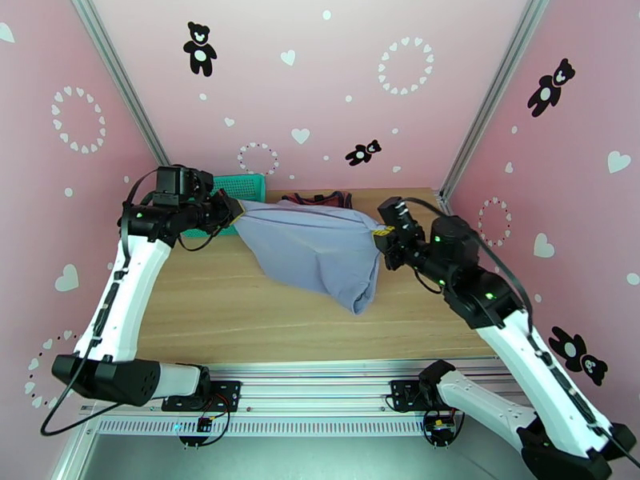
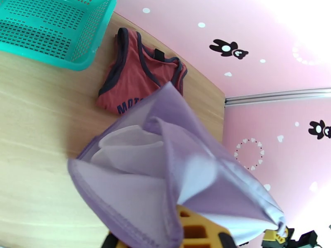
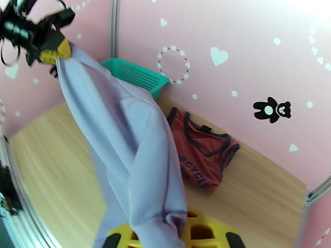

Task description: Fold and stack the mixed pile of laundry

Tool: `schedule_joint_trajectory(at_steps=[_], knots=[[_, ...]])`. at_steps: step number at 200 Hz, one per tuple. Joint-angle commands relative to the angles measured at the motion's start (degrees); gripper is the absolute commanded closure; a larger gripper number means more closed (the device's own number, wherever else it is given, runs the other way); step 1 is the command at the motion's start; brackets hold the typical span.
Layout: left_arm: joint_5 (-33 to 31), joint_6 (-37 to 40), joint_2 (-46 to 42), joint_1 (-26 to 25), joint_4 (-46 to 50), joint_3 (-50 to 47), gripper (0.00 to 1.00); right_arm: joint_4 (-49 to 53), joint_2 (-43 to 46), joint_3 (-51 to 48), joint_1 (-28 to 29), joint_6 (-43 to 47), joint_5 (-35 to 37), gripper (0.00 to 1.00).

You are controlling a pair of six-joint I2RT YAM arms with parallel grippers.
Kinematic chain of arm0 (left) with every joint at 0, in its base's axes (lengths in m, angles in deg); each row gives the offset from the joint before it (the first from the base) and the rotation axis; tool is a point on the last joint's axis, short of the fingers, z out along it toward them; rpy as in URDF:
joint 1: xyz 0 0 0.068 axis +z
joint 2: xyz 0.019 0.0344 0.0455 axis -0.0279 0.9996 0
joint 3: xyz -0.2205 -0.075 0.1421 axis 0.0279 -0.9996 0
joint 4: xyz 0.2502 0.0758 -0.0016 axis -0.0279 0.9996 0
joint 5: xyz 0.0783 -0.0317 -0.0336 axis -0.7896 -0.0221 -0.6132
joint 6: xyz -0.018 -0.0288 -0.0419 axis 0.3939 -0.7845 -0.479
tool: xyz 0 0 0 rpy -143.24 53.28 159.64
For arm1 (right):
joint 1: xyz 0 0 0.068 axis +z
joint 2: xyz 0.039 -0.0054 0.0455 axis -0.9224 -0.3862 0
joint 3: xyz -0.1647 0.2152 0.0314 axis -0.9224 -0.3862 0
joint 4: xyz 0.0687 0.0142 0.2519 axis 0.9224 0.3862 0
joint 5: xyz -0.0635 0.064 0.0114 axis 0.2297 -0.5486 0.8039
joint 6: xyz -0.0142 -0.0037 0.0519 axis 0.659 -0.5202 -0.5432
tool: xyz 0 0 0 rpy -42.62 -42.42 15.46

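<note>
The cloth hangs stretched above bare wood. My right gripper should next move down to the tabletop in front of the tank top and let go of the cloth's corner.
The grey-lavender cloth (image 1: 320, 246) hangs stretched above the table between both grippers. My left gripper (image 1: 234, 208) is shut on its left corner, near the basket. My right gripper (image 1: 382, 231) is shut on its right corner, and the cloth sags to a point below it. In the left wrist view the cloth (image 2: 165, 174) bunches over my yellow fingers (image 2: 198, 234). In the right wrist view the cloth (image 3: 132, 145) runs from my fingers (image 3: 198, 232) up to the left gripper (image 3: 56, 52). The rust-red tank top (image 1: 320, 198) lies flat at the back of the table, behind the cloth.
A teal mesh basket (image 1: 244, 186) stands at the back left corner, just behind the left gripper. The wooden table (image 1: 240, 314) has bare surface in front of the hanging cloth. Pink walls close in the back and both sides.
</note>
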Motion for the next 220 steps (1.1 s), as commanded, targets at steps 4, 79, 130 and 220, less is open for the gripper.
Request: schedule_joint_trajectory(at_steps=[4, 79, 130, 220], knots=[[-4.2, 1.6, -5.2, 0.4, 6.6, 3.7, 1.00, 7.2, 1.3, 4.1, -0.3, -12.3, -4.5, 1.00], [-4.5, 2.9, -3.6, 0.3, 6.2, 1.7, 1.00, 10.8, -6.1, -2.8, -1.4, -25.5, 14.0, 1.00], [-4.2, 2.9, 12.3, -2.0, -1.8, -1.0, 1.00, 4.4, -20.2, -9.7, -13.9, -27.8, 13.9, 1.00], [-9.7, 5.3, 47.1, -8.6, -2.4, 22.1, 1.00, -3.6, -48.1, -1.9, -25.3, -26.6, 15.2, 0.55]])
